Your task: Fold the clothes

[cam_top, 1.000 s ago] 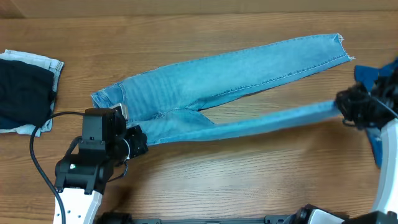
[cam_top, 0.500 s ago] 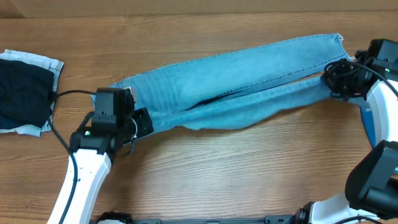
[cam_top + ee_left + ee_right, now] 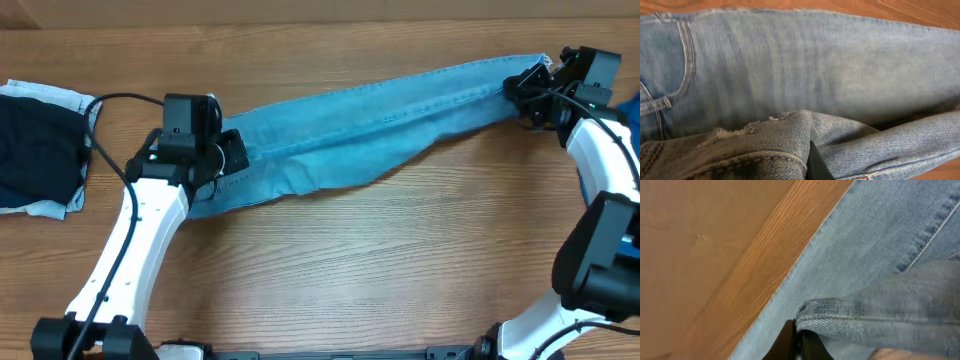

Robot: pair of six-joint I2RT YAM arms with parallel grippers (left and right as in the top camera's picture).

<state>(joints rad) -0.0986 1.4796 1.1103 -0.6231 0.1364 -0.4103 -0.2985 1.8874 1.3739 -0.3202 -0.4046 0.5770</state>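
Note:
The jeans' far edge (image 3: 246, 113) (image 3: 755, 12) is outward of my left gripper and still uncovered, so my left gripper will carry the near side of the jeans, by the back pocket, outward and let go of it along there.
Long light-blue jeans (image 3: 380, 110) lie slantwise across the wooden table (image 3: 350, 260), one leg folded over the other, with a loose bulge along the near edge. At the waist end my left gripper (image 3: 228, 155) is shut on the jeans. The left wrist view is filled by the jeans (image 3: 815, 65), with a bunched waistband fold (image 3: 740, 150) against a dark finger (image 3: 816, 165). My right gripper (image 3: 518, 92) is at the hem end. In the right wrist view it (image 3: 799, 342) is pinched shut on the rolled hem (image 3: 830, 317).
A dark navy piece (image 3: 40, 150) lies on pale denim at the far left edge. A black cable (image 3: 110, 105) loops from the left arm toward it. Something blue (image 3: 630, 110) shows at the right edge behind the right arm.
Both arms have swung away from me, carrying the near leg up and over the far leg. The two legs, spread apart a second ago, now lie stacked.

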